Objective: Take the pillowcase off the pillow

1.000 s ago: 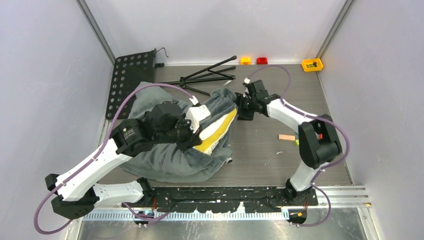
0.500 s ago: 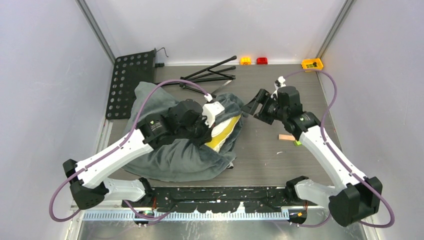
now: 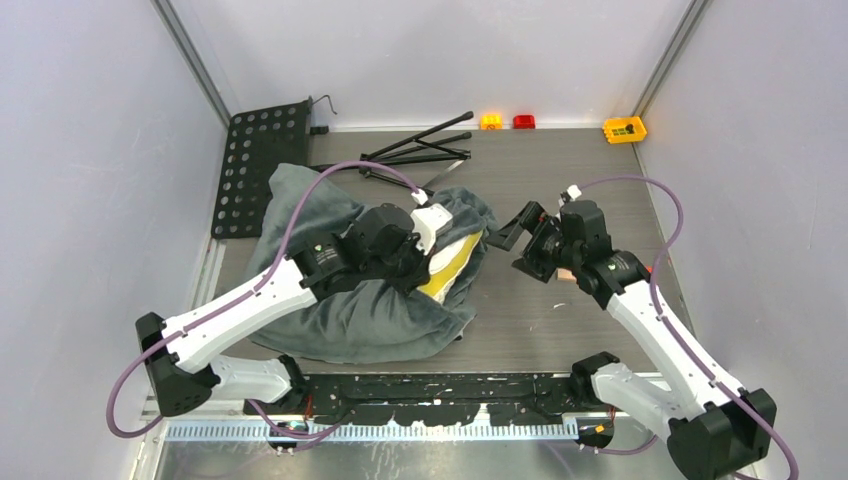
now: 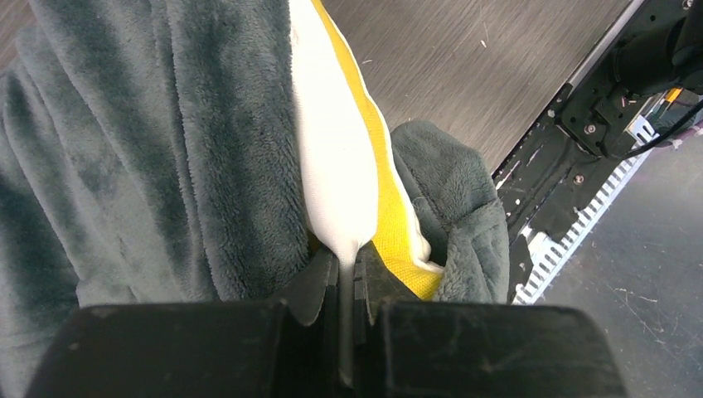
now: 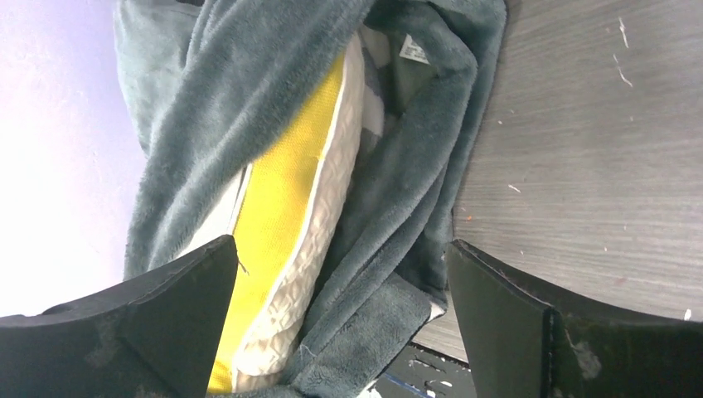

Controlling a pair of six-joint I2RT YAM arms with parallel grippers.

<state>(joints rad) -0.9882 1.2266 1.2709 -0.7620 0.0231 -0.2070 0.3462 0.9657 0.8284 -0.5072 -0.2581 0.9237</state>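
Observation:
The pillow's white edge [image 3: 440, 260] [image 4: 346, 234] is pinched between my fingers. Next, my left gripper should stay low at the opening of the pillowcase and spread its fingers to let that edge go.
The dark grey-teal plush pillowcase [image 3: 340, 310] lies crumpled at the table's left-centre and wraps most of the pillow [image 3: 447, 268], whose white face and yellow side band poke out of its right opening. My left gripper [image 3: 425, 262] is shut on the pillow's white edge [image 4: 332, 166], at the mouth of the pillowcase [image 4: 166, 149]. My right gripper [image 3: 515, 240] is open and empty, just right of the opening, apart from the fabric. In the right wrist view the pillow [image 5: 290, 207] and pillowcase [image 5: 398, 232] lie between my spread fingers [image 5: 506, 323].
A black perforated panel [image 3: 255, 165] leans at the back left. A folded black tripod [image 3: 420, 150] lies at the back. Small orange [image 3: 491, 121], red [image 3: 524, 121] and yellow [image 3: 624, 128] blocks sit along the back edge. A small tan piece [image 3: 568, 275] lies by the right arm.
My right gripper has let go of the pillowcase's edge, opened and drawn back to the right and nearer. My left arm has shifted right, still holding the pillow.

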